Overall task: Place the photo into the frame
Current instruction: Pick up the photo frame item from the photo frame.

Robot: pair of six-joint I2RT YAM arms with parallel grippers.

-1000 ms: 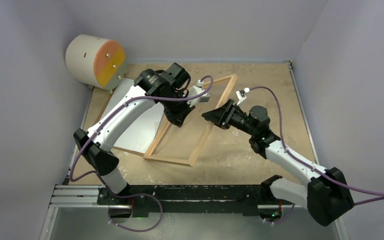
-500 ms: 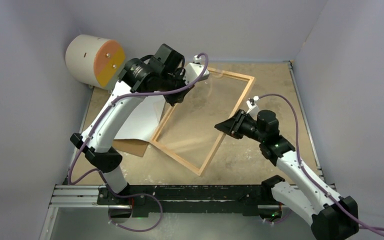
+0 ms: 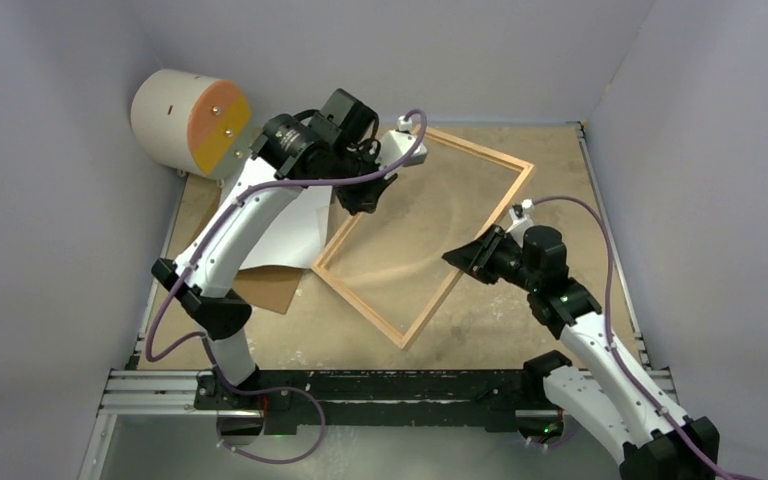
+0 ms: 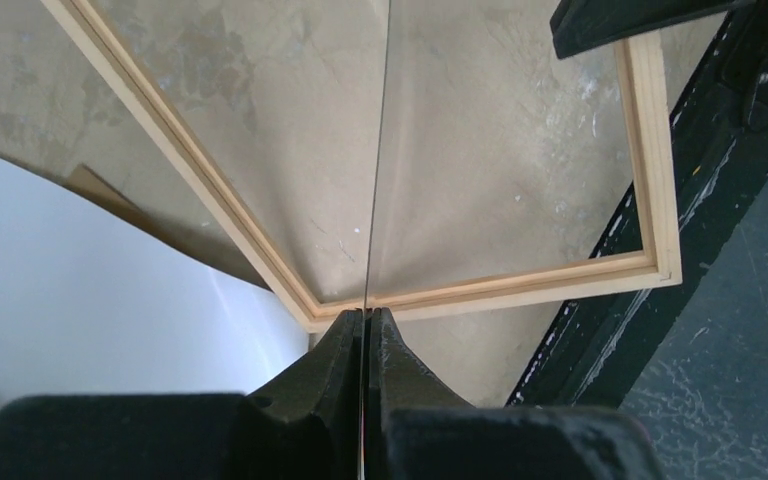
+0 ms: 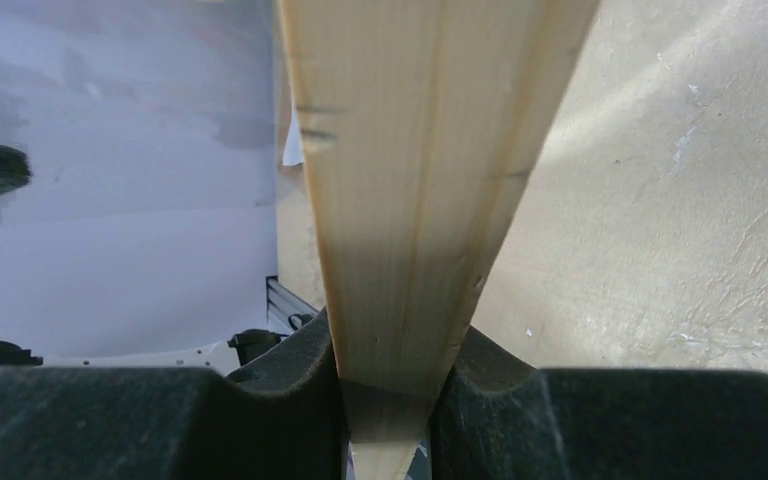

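Note:
The frame (image 3: 485,232) sits at a slant, so my right gripper will next turn clockwise in the top view and lower the frame's held bar onto the bare tabletop to release it.
The light-wood frame (image 3: 485,232) is held up slantwise above mid-table. My right gripper (image 3: 460,259) is shut on its right rail; the right wrist view shows the wooden rail (image 5: 430,150) wedged between both pads of the gripper (image 5: 390,372). My left gripper (image 3: 360,200) hovers over the frame's left rail and is shut on a thin clear pane (image 4: 375,150), seen edge-on in the left wrist view, rising from the fingertips of the gripper (image 4: 365,315) above the frame (image 4: 480,288). The photo (image 3: 285,230) lies white back up left of the frame, also in the left wrist view (image 4: 90,290).
A brown fibreboard backing sheet (image 3: 265,290) pokes out under the photo. A white cylinder with an orange and yellow face (image 3: 190,122) stands at the back left. Grey walls close three sides. A black rail (image 3: 380,385) runs along the near edge.
The frame has swung and slid to the right. My right gripper has closed on its right rail and drawn back rightward. The left gripper stays shut on the pane.

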